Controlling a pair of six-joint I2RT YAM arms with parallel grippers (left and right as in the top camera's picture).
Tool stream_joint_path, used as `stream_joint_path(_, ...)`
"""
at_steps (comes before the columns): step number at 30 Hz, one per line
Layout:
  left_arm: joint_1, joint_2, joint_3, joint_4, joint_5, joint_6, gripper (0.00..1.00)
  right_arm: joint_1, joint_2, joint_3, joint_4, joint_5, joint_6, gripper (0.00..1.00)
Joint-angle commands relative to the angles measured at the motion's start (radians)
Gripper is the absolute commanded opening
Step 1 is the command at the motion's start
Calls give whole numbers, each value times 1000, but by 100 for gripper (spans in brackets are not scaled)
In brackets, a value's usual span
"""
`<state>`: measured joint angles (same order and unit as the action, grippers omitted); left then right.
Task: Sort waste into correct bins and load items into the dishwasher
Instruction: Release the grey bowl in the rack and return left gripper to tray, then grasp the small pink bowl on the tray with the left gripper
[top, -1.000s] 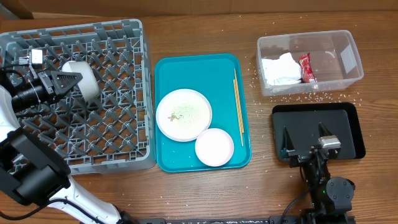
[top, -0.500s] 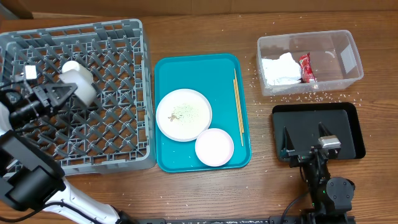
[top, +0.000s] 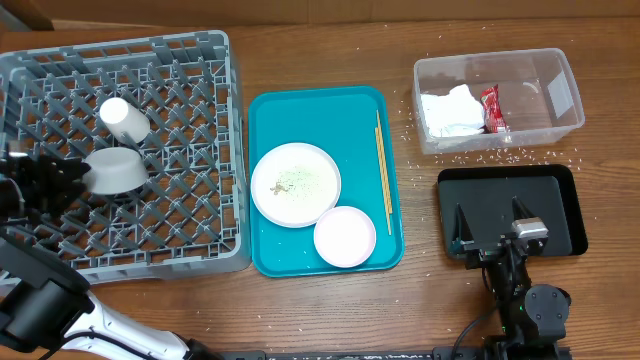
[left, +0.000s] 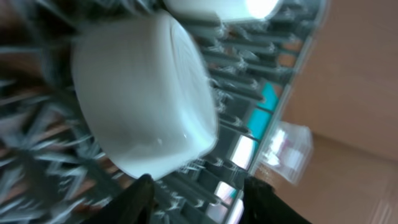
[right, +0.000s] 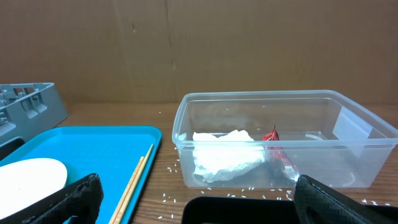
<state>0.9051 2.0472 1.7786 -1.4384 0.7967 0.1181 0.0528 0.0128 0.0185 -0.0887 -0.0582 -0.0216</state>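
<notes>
I need to raise my left gripper from the bowl (top: 116, 170) in the rack next, cross over and lower it onto the small pink bowl's rim farthest from the rack, because the pink bowl is still on the teal tray.
The grey dish rack (top: 190, 60) stands at the left. A small white cup (top: 123, 118) and a pale bowl (top: 116, 170) lie in it, the bowl just in front of the cup. My left gripper (top: 68, 176) is open at the rack's left side, its fingertips just short of the bowl (left: 143, 99), and holds nothing (left: 199, 199). The clear tub (top: 560, 95) holds a white napkin (top: 450, 110) and a red wrapper (top: 491, 108). My right gripper (top: 488, 228) is open and empty over the black tray (top: 560, 190). A large plate (top: 295, 183) and a small pink bowl sit on the teal tray.
The teal tray (top: 310, 115) lies mid-table with wooden chopsticks (top: 383, 170) along its right side. Loose rice grains (top: 480, 158) are scattered on the table around the tub. In the right wrist view, the tub (right: 280, 118) stands just beyond the black tray (right: 249, 208).
My left gripper let go of the pale bowl in the rack and drew back to the left. The bowl now lies in the rack in front of the cup. The right arm has not moved.
</notes>
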Motion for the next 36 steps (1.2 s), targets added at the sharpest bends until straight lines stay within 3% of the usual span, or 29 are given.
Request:
stream_joint_path(1, -4, -7, 206, -87, -347, -216, 50, -5, -10, -10, 8, 12, -2, 100)
stream_joint_path(3, -14, -8, 294, -137, -398, -243, 49, -5, -10, -10, 8, 12, -2, 100)
stream_joint_path(7, -66, -15, 399, -204, -406, -226, 36, -5, -10, -10, 7, 12, -2, 100)
stream_joint_path(14, -314, -19, 409, -227, -404, -146, 30, -5, -10, -10, 7, 12, -2, 100)
stream_joint_path(28, -1162, -18, 407, -174, -488, -116, 31, -5, -10, -10, 8, 12, -2, 100)
stream_joint_path(33, -1431, -7, 389, -143, -714, -299, 28, -5, -10, -10, 8, 12, -2, 100)
stream_joint_path(36, -1551, -6, 343, -142, -776, -371, 27, -5, -10, -10, 8, 12, -2, 100)
